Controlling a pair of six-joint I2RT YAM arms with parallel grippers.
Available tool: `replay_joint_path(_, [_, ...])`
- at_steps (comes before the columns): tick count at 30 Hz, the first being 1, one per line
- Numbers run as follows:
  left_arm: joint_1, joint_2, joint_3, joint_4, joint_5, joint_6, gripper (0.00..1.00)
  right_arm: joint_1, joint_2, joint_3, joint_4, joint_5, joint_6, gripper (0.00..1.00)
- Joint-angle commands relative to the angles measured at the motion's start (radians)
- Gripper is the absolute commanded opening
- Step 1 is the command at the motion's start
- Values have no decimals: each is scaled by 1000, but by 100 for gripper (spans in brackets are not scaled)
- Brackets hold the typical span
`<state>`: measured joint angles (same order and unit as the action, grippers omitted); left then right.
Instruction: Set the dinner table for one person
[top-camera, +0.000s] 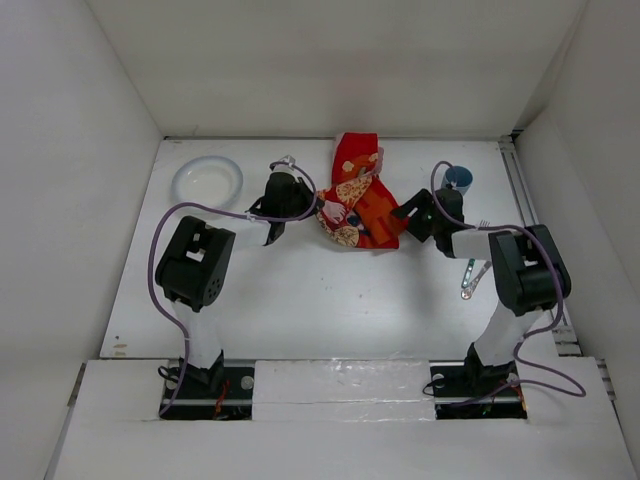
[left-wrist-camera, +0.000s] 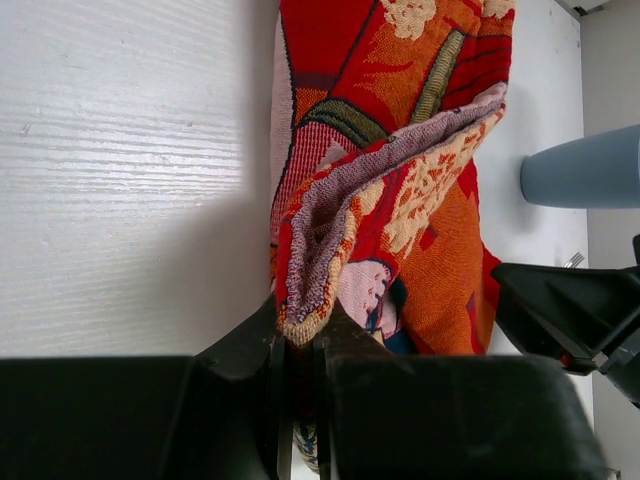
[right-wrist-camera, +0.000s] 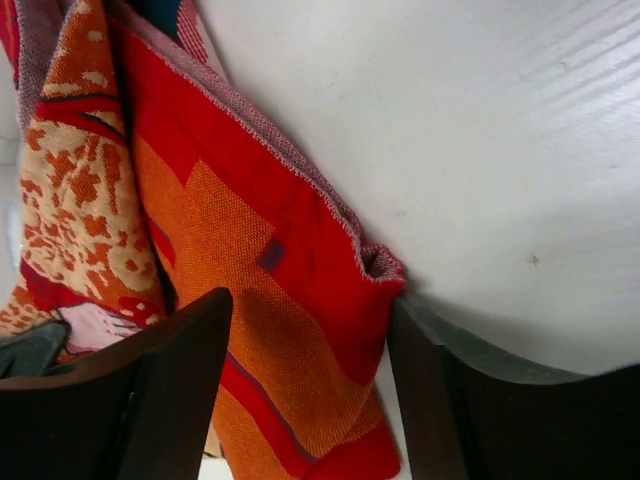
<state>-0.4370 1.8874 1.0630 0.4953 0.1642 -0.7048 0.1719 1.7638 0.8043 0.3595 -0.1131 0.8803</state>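
Bare tabletop lies back and left of my left gripper in the top view, so next my left gripper will lift, draw the crumpled cloth open there, lower and release.
The dinner table (top-camera: 300, 290) is a flat white top walled on three sides. A crumpled red and orange printed cloth (top-camera: 358, 195) lies at its far middle. My left gripper (top-camera: 320, 212) is at the cloth's left edge; in the left wrist view the gripper (left-wrist-camera: 300, 345) is shut on a folded hem of the cloth (left-wrist-camera: 400, 150). My right gripper (top-camera: 402, 216) is at the cloth's right edge; in the right wrist view it (right-wrist-camera: 310, 370) is open, its fingers (right-wrist-camera: 150, 380) standing either side of a corner of the cloth (right-wrist-camera: 250, 250), low over the table (right-wrist-camera: 480, 150).
A white plate (top-camera: 207, 180) sits at the far left. A blue cup (top-camera: 459, 180) stands at the far right, also showing in the left wrist view (left-wrist-camera: 585, 170). Cutlery (top-camera: 468, 278) lies by the right arm. White walls close in three sides.
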Motion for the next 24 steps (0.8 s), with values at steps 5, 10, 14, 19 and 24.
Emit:
replay_joint_path(5, [-2,-63,18,11,5,18,0,-3,51,-30,48,-48,57,46])
replay_joint_path(10, [17,-112,41,-20,49,5,0,-3,-71,-19,-20,-36,36,0])
replay_joint_path(14, [52,-227,110,-107,75,-4,0,28,-245,76,-205,55,-68,0])
replay_joint_path(19, [121,-402,351,-558,-107,-43,0,41,-496,235,-499,255,-130,0])
replay_joint_path(24, [428,-708,343,-870,-204,-265,0,20,-876,303,-833,568,-66,0])
